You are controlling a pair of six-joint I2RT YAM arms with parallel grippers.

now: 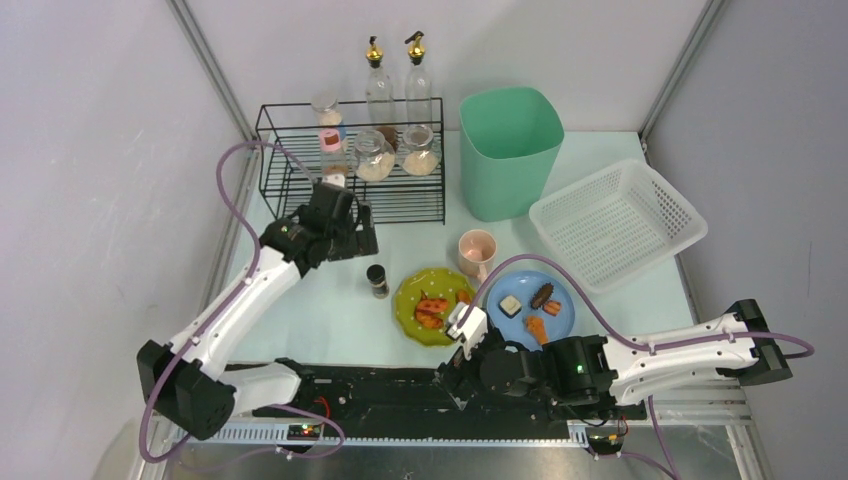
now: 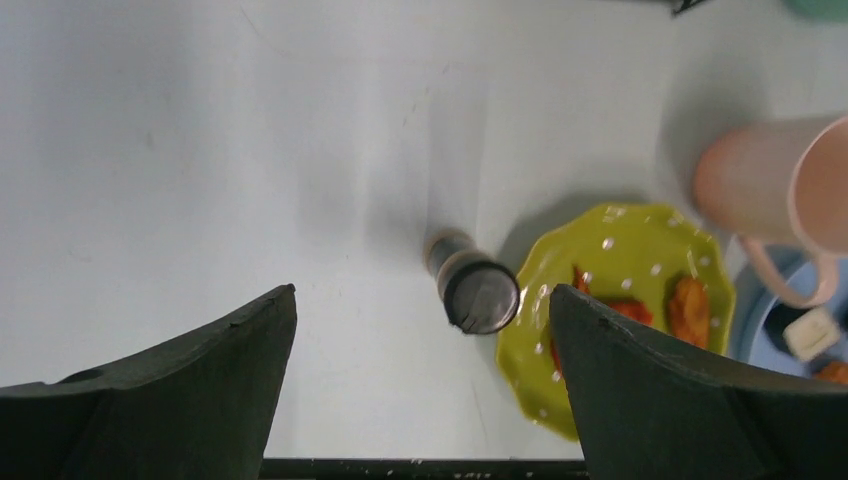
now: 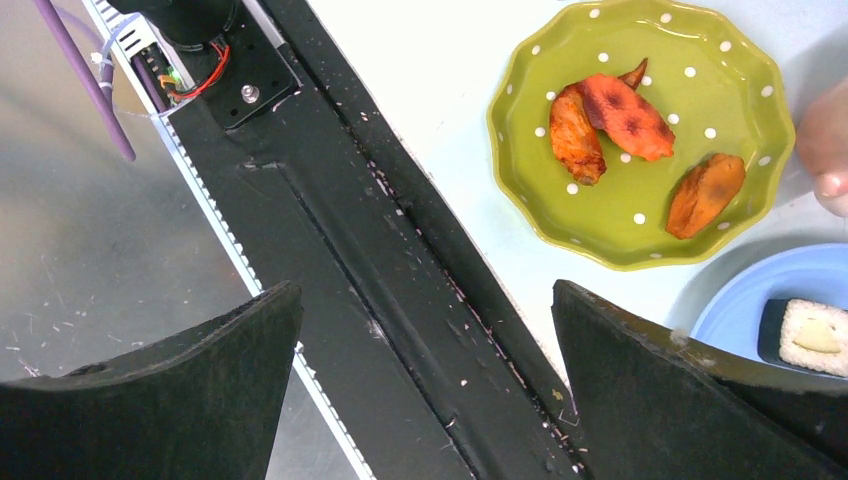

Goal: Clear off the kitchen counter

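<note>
My left gripper is going down next toward the green plate, onto the jar's dark lid (image 1: 376,273) (image 2: 482,298).
The kitchen counter (image 1: 330,310) is a pale mint-green tabletop. On it stand a small dark-lidded spice jar (image 1: 377,281), a green dotted plate (image 1: 412,300) with fried pieces, a blue plate (image 1: 562,305) with snacks and a pink mug (image 1: 477,250). My left gripper (image 1: 352,240) hovers open in front of the wire rack, above and to the left of the jar. In the left wrist view the jar (image 2: 472,290) shows beyond the open left gripper (image 2: 423,300), beside the green plate (image 2: 640,250). My right gripper (image 3: 427,295) is open and empty over the black base rail, near the green plate (image 3: 520,170).
A black wire rack (image 1: 400,205) at the back left holds several jars, with two oil bottles (image 1: 378,85) standing on it at its back. A mint-green bin (image 1: 510,150) and a white plastic basket (image 1: 615,222) stand at the back right. Aluminium posts frame the corners.
</note>
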